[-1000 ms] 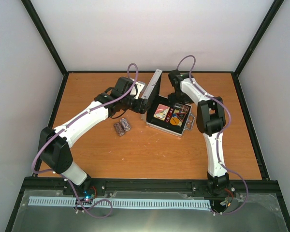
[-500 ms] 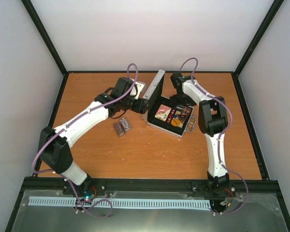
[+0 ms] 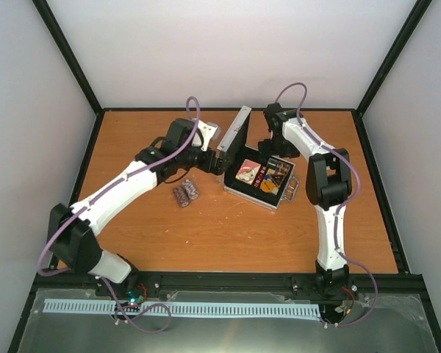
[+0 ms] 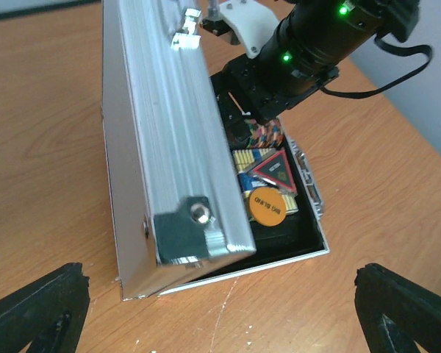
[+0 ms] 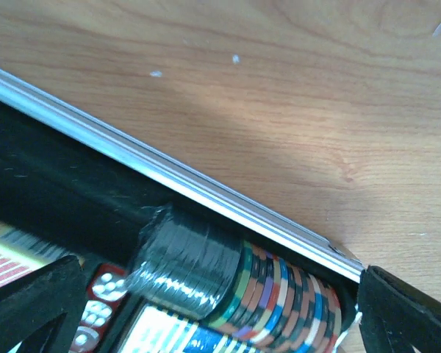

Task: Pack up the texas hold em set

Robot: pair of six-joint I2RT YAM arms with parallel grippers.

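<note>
My left gripper goes back and to the left in the top view next, down onto the chip stack farther from the case, since that stack lies unpacked.
The silver case lies open at mid table with its lid standing up on the left. Inside are striped chip stacks, a black wrapped stack, red dice, the blue-yellow chip stacks, the orange disc and the red-edged triangle. Two more chip stacks lie on the table left of the case. My left gripper is open just outside the lid and holds nothing. My right gripper is open over the case's far rim.
The orange table is boxed in by a black frame and white walls. The right arm's wrist hangs over the case's far side in the left wrist view. The case's handle sticks out on the right.
My left gripper has opened wide and drawn slightly back to the left from the lid, which stays upright. The right gripper has shifted a little toward the back.
</note>
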